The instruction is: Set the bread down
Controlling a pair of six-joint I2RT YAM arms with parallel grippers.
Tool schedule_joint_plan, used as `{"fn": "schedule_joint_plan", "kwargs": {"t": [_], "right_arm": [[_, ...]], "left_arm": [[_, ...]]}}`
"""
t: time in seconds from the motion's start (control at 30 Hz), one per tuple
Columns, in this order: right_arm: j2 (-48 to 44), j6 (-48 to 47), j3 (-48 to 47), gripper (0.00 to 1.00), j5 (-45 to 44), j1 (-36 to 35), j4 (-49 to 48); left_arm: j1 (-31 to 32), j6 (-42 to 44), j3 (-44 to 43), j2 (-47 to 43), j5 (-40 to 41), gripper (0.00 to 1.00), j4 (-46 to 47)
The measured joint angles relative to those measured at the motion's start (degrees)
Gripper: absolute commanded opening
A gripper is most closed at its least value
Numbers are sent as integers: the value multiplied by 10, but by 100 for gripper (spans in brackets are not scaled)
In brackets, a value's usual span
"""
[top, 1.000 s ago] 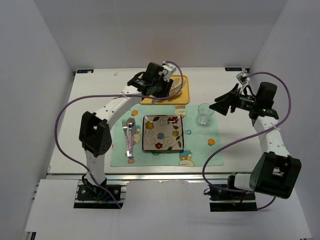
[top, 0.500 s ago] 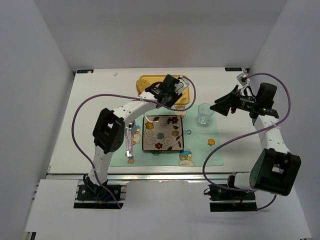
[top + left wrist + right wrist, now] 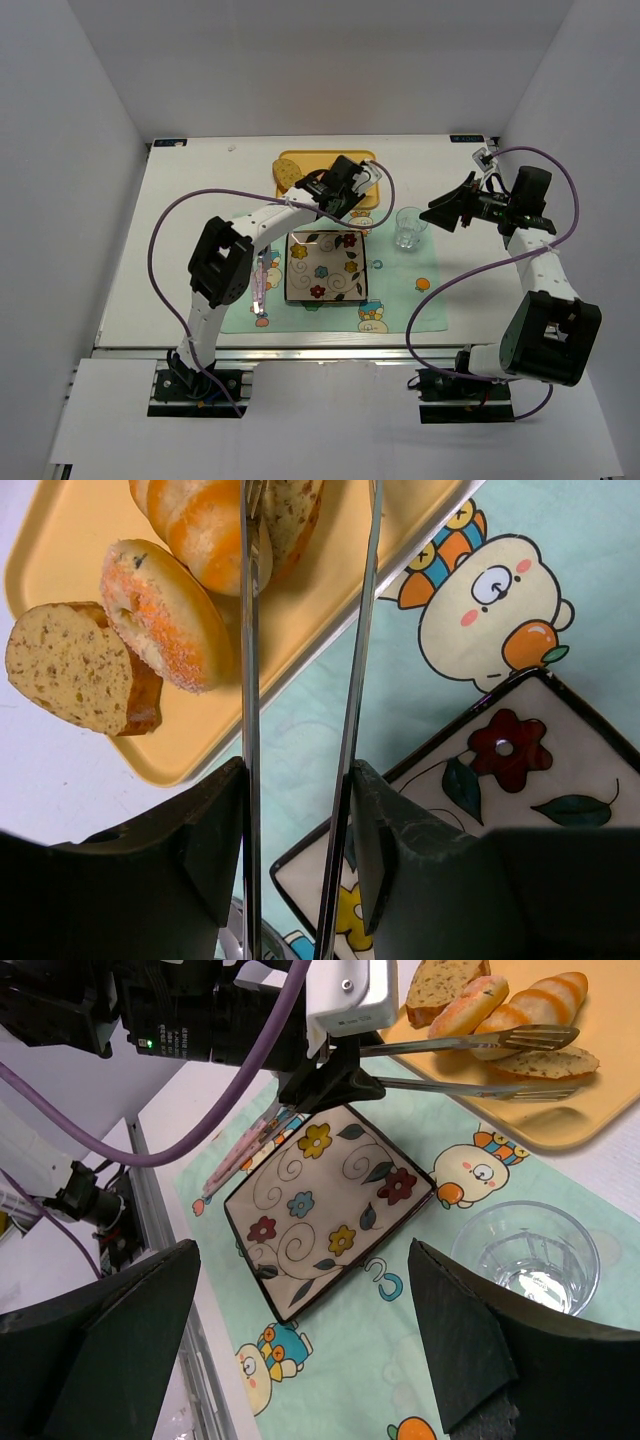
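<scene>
Since the blades stand apart on either side of the small pale slice (image 3: 294,528), I will lower my left gripper slightly toward it and squeeze the metal tongs (image 3: 300,630) shut.
My left gripper (image 3: 350,190) is shut on metal tongs (image 3: 300,630) and hovers over the front of the yellow tray (image 3: 368,160). In the right wrist view the tongs' blades (image 3: 470,1060) stand apart on either side of the bread (image 3: 555,1062), a small pale slice on the tray. It shows at the top of the left wrist view (image 3: 297,515), partly hidden by the blades. The patterned plate (image 3: 326,266) lies on the placemat in front of the tray, with nothing on it. My right gripper (image 3: 445,212) is open and empty, held above the table at the right.
The tray also holds a ridged croissant (image 3: 195,530), a sugared roll (image 3: 160,615) and a larger tan slice (image 3: 70,665). A drinking glass (image 3: 407,228) stands right of the plate. Cutlery (image 3: 259,275) lies left of it on the green placemat (image 3: 400,295).
My left arm has swung from the tray's middle to its front right, uncovering the tan slice at the tray's left. In the last half second it barely shifted. The right arm has stayed still.
</scene>
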State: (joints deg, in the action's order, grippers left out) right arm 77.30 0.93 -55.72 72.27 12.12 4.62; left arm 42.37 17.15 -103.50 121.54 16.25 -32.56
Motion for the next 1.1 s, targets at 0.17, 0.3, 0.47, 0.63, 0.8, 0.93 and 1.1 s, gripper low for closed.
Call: {"fn": "schedule_joint_plan", "kwargs": {"t": [0.17,0.3,0.47,0.63,0.8,0.93,1.1], "right_arm": [[0,0,0,89,0,0,0],[1,0,0,89,0,2,0],[1,1,0,89,2,2,0],[1,2,0,89,4,2,0],[1,2,0,89,4,2,0],[1,2,0,89,6,2,0],[1,2,0,89,8,2,0]], "left_arm": [[2,5,3,0,1,54,7],[6,11,20,0,13,53,12],[9,15,40,0,39,46,13],[10,16,43,0,62,31,13],[13,12,42,0,73,22,15],[15,-1,31,0,72,22,15],[16,-33,12,-7,68,21,17]]}}
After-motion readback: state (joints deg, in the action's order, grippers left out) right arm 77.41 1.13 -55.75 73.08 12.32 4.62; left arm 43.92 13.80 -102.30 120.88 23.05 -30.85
